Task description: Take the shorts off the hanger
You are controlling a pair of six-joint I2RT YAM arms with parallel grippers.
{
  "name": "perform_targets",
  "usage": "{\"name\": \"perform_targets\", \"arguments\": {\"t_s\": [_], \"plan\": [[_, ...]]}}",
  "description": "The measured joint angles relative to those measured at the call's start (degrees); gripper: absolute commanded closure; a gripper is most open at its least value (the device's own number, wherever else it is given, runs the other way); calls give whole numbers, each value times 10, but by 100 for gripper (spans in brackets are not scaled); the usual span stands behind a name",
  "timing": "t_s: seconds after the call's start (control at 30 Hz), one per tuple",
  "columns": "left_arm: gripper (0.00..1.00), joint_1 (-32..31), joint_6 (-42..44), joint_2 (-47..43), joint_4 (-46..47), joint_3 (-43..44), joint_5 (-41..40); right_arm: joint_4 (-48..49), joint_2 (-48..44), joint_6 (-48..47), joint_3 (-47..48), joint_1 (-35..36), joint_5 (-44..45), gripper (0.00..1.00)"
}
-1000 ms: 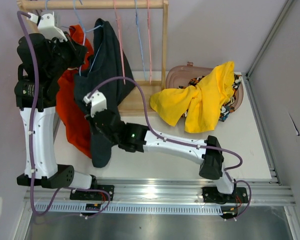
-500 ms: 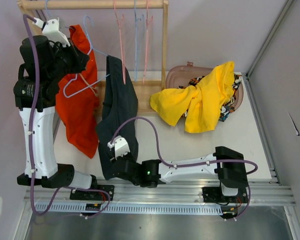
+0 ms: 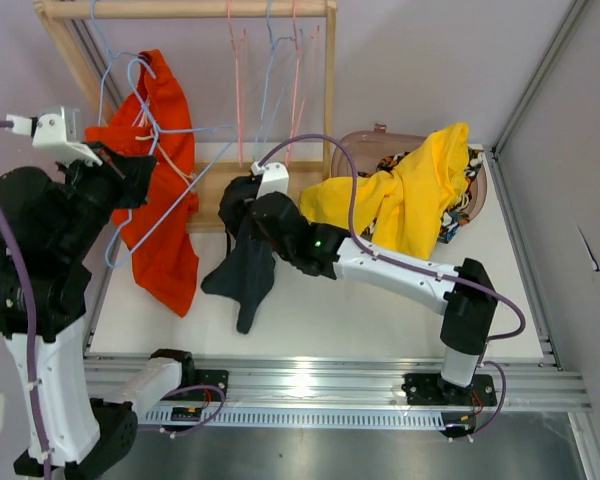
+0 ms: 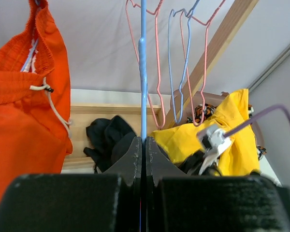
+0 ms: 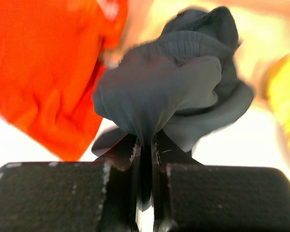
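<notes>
The robot's right gripper will lift, swing to the right in the top view and release the black shorts (image 3: 242, 278) over the yellow shorts (image 3: 410, 200), because the basket already holds shorts.
The black shorts (image 3: 242, 278) hang bunched from my right gripper (image 3: 248, 222), off any hanger, above the table in front of the rack's base. The right wrist view shows that gripper (image 5: 145, 141) shut on a fold of the black shorts (image 5: 164, 82). My left gripper (image 4: 143, 144) is shut on the wire of an empty blue hanger (image 4: 143, 72), which is off the rail and slants left (image 3: 170, 205). The orange-red shorts (image 3: 158, 215) hang on their own hanger next to my left gripper (image 3: 138, 175). The yellow shorts (image 3: 410, 200) and patterned shorts (image 3: 458, 222) lie in the basket.
The wooden rack (image 3: 329, 90) stands at the back, with empty pink and blue hangers (image 3: 280, 80) on its rail. A brown basket (image 3: 365, 145) sits right of it. A metal rail (image 3: 330, 380) runs along the near edge. Walls close in at left and right.
The black shorts came off the blue hanger. My right gripper pulled them toward the near edge, then carried them back up beside the rack's base. My left arm moved toward the near edge with the hanger.
</notes>
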Motion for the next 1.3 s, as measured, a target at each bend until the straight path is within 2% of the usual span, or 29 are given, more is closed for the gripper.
{"name": "perform_targets", "arguments": {"t_s": [0.1, 0.17, 0.3, 0.4, 0.53, 0.6, 0.77, 0.9, 1.0, 1.1, 1.13, 1.17, 1.2, 1.23, 1.3], "plan": [[100, 0, 3, -26, -2, -10, -17, -6, -17, -9, 3, -3, -2, 100], [100, 0, 8, -22, 3, -9, -38, -6, -51, -10, -36, 21, 3, 100], [100, 0, 18, 16, 12, 0, -81, -32, -118, -10, -110, 74, 26, 100], [100, 0, 19, 52, 27, 12, -100, -66, -153, -15, -117, 68, 47, 100], [100, 0, 20, 91, 36, 12, -104, -100, -205, -35, -110, -29, 71, 100], [100, 0, 22, 95, 39, 8, -105, -109, -227, -47, -88, -104, 71, 100], [100, 0, 33, 87, 52, 7, -111, -114, -239, -71, 14, -306, 45, 100], [100, 0, 38, 84, 63, 7, -120, -114, -212, -80, 113, -421, 1, 100], [100, 0, 39, 92, 70, 8, -125, -104, -174, -82, 169, -471, -25, 100], [100, 0, 39, 111, 83, 9, -130, -96, -163, -78, 147, -483, -47, 100], [100, 0, 40, 120, 89, 9, -132, -75, -168, -76, 106, -483, -60, 97], [100, 0, 41, 132, 90, 13, -132, -70, -176, -71, 66, -483, -73, 43], [100, 0, 42, 142, 92, 19, -132, -65, -182, -63, 26, -483, -87, 14], [100, 0, 43, 157, 96, 29, -132, -48, -191, -58, -26, -481, -101, 1], [100, 0, 43, 191, 97, 56, -127, -42, -205, -43, -123, -475, -121, 1]]}}
